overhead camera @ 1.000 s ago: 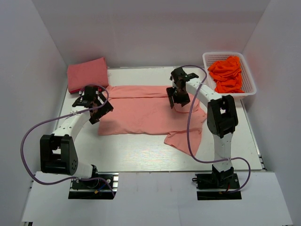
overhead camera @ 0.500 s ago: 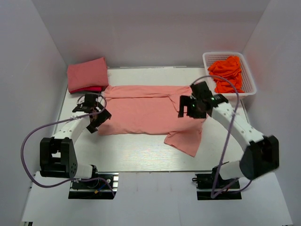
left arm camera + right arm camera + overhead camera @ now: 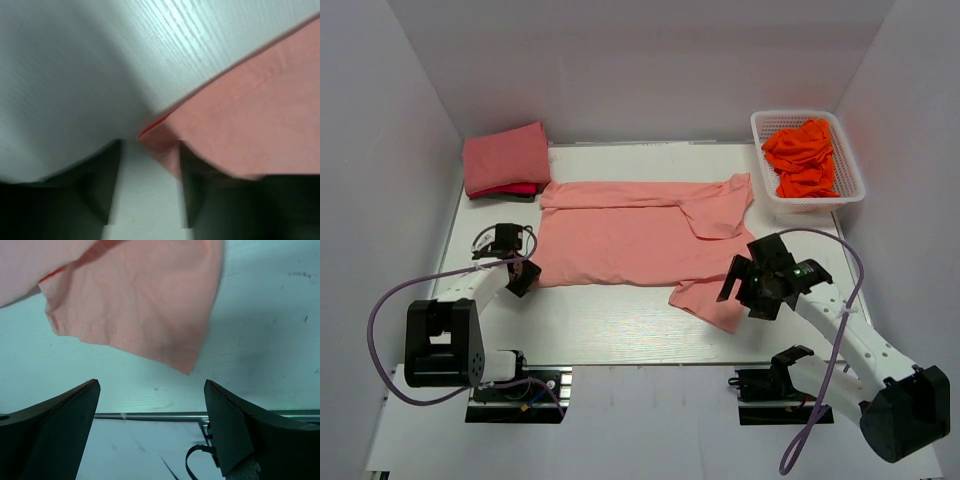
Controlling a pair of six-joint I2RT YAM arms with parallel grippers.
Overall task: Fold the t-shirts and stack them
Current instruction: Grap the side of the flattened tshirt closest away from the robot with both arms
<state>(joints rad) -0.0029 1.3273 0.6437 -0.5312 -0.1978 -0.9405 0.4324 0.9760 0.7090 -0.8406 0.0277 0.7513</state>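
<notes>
The trailing flap's near corner lies uncovered below my wide-open right gripper, so I need to lower the gripper onto it next and close the fingers on the cloth.
A salmon pink t-shirt lies spread across the middle of the table, with a flap trailing toward the near edge. My left gripper is low at the shirt's near left corner. In the left wrist view its jaws stand part-way apart with bare table between them, and the shirt corner lies at the tips against the right finger. My right gripper hovers wide open just right of the trailing flap, with nothing between its fingers. A folded pink t-shirt stack sits at the far left.
A white basket of orange garments stands at the far right. The table's near edge rail runs right under my right gripper. White walls close in the left, back and right sides.
My right arm swung from the shirt's far right part to its near right flap. My left gripper came down to the shirt's near left corner and its jaws narrowed.
</notes>
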